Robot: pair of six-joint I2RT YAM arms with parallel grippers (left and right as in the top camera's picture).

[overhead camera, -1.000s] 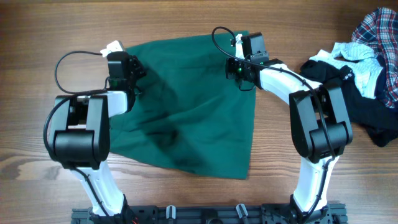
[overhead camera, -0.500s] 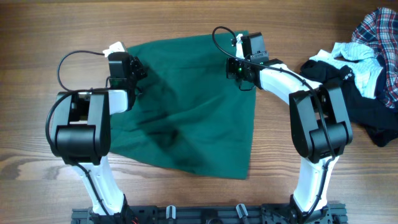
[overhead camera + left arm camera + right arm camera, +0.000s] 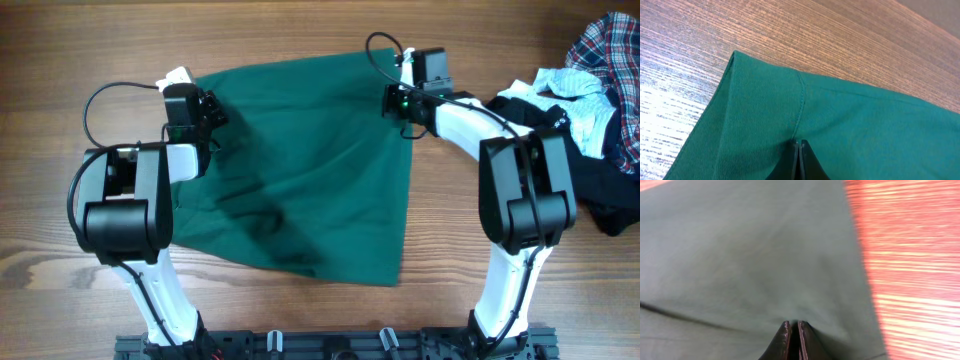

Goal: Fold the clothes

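The cloth behind shows ripples, so my left gripper needs to move outward toward the green garment's far edge (image 3: 207, 75) (image 3: 800, 73) and release the seam.
The dark green garment (image 3: 310, 160) of the clothes lies spread flat on the wooden table (image 3: 300, 30). My left gripper (image 3: 192, 98) is shut on its top left part, the fingers (image 3: 799, 150) pinching the fabric (image 3: 850, 125) by a seam near the corner. My right gripper (image 3: 410, 85) is shut but empty near the top right corner, its fingertips (image 3: 786, 332) pressed together and sliding over the cloth (image 3: 750, 255) close to its right edge. The plaid shirt (image 3: 612, 45), a black garment (image 3: 590, 175) and a white piece (image 3: 565, 85) lie heaped at the far right.
The heap of clothes takes up the table's right edge, just beyond my right arm (image 3: 520, 190). Bare wood (image 3: 840, 35) runs along the far side above the green garment. Both arm bases stand at the near edge.
Both grippers have moved outward and a little toward the far side, the right one more. The green garment's top edge is drawn wider and flatter.
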